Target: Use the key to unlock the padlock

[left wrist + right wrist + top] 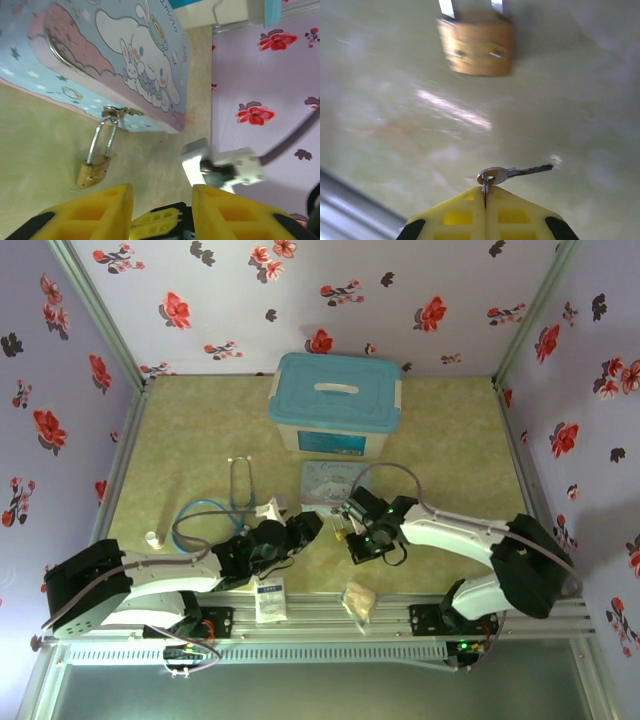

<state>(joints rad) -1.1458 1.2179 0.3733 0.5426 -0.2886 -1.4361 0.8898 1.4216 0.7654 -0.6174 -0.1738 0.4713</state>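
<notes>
The key's blade points crosswise and bare tabletop beside the padlock is below, so my right gripper will next move away from the padlock and lower to release the key [512, 172].
The brass padlock [93, 171] lies on the table with its silvery shackle hooked through the hasp of the pale blue cartoon tin [100, 55]. My left gripper [162, 192] stands open just short of it, the padlock off its left finger and nothing between the yellow fingers [100, 210]. In the right wrist view the padlock [477, 47] lies ahead, blurred. My right gripper [485, 190] is shut on the key [512, 172], pinching the ring at its head; the blade points right, across the padlock's line. From above, both grippers [300, 530] [352, 532] meet at the tin's [335, 483] near edge.
A white box with a blue lid [335, 400] stands behind the tin. A stethoscope [238, 490] lies to the left, beside a small white object [155, 538]. A white sachet [270, 600] and a tan lumpy packet [360, 600] rest on the front rail. Flowered walls enclose the table.
</notes>
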